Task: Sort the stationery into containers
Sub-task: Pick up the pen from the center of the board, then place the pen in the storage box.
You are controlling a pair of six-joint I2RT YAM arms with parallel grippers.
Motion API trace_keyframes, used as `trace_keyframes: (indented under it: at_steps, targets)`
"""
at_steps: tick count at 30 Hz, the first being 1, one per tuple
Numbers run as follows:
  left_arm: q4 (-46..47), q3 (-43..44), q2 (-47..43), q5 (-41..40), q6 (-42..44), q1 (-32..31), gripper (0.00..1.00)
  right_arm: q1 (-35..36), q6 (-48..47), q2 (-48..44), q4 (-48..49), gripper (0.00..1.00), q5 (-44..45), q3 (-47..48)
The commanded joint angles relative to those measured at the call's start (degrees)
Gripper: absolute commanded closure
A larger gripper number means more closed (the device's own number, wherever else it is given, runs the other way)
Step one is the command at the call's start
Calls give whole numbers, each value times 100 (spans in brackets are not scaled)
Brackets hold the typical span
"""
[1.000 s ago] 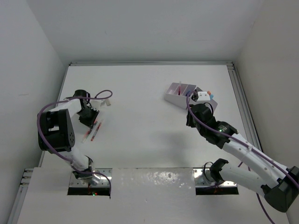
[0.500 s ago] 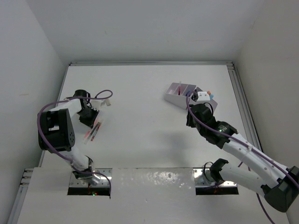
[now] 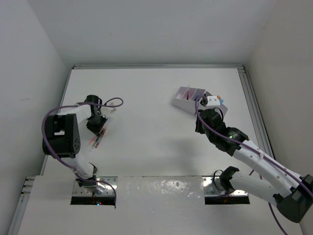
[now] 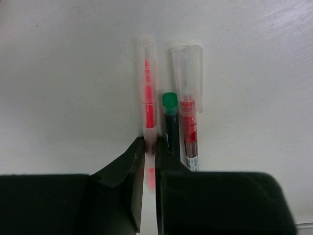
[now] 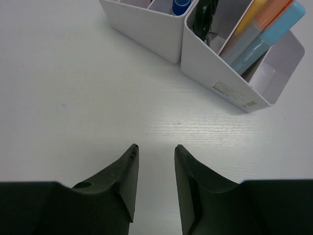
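Observation:
A red pen is standing in the organizer's red-pen section [image 3: 187,93], so my left gripper should next lift, swing to the right in the top view and let go over it.
My left gripper [image 4: 149,144] is shut on a thin red pen with a clear cap [image 4: 148,100] that lies on the white table. Beside it lie a green-capped pen [image 4: 170,120] and a second red pen with a clear cap [image 4: 188,107]. In the top view the left gripper [image 3: 98,128] is at the table's left with the pens [image 3: 99,138]. My right gripper [image 5: 155,149] is open and empty, just short of the white organizer [image 5: 230,73], which holds orange and blue markers [image 5: 266,27], scissors [image 5: 203,17] and a blue-capped bottle [image 5: 180,6].
The organizer [image 3: 188,99] stands near the back of the table, right of centre, with my right gripper [image 3: 201,126] just in front of it. White walls enclose the table on the left, back and right. A metal rail [image 3: 254,117] runs along the right edge.
My left wrist has shifted a little to the right and nearer, over the pens. The right arm has not moved.

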Motion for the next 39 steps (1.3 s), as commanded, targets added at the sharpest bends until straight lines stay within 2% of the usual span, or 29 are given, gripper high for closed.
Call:
trace_keyframes:
  at_steps: [1,3,7,9,12,15,16,17,21,26,28,29,34,39]
  targets:
    - [417,-112,383,-45,-127,-16,95,24,7,-109,49,65,147,157]
    - [285,2,340,104,-162,19,100,33,7,-109,14,65,156,166]
    - [-163,668,85,385,-302,133,100,33,7,-127,13,65,173,157]
    - [-391,1406,-56,543,-417,142,100,24,7,-136,84,65,173,131]
    - [-822,2671,-135,1192,-601,46,100,6,7,-83,207,66,182,52]
    - [-763,4086,-4,1580,-689,-314,100,-3,68,-74,382,66,199,-115]
    - [-640,4725,101,1668,-742,-646,100,-11,103,-74,444,66,252,-211]
    - [-447,4992,155,1704,-777,-806,100,-29,130,-92,453,66,278,-247]
    - [1363,5722,479,1950,-1547,-1841,100,-99,332,-258,462,67,436,-432]
    - [3364,5935,1393,2767,-2814,-2765,100,-126,507,-662,199,67,586,-625]
    - [3633,6145,1859,2724,-2930,-3021,100,-126,569,-751,76,67,665,-652]
    - [4051,6329,2139,2672,-3044,-3222,100,-126,639,-795,-64,67,683,-660]
    - [4905,6392,2765,2811,-3554,-3575,100,-143,955,-1014,-382,67,832,-713]
    - [5258,6454,3301,2970,-4134,-3839,100,-143,1018,-1243,-610,67,947,-749]
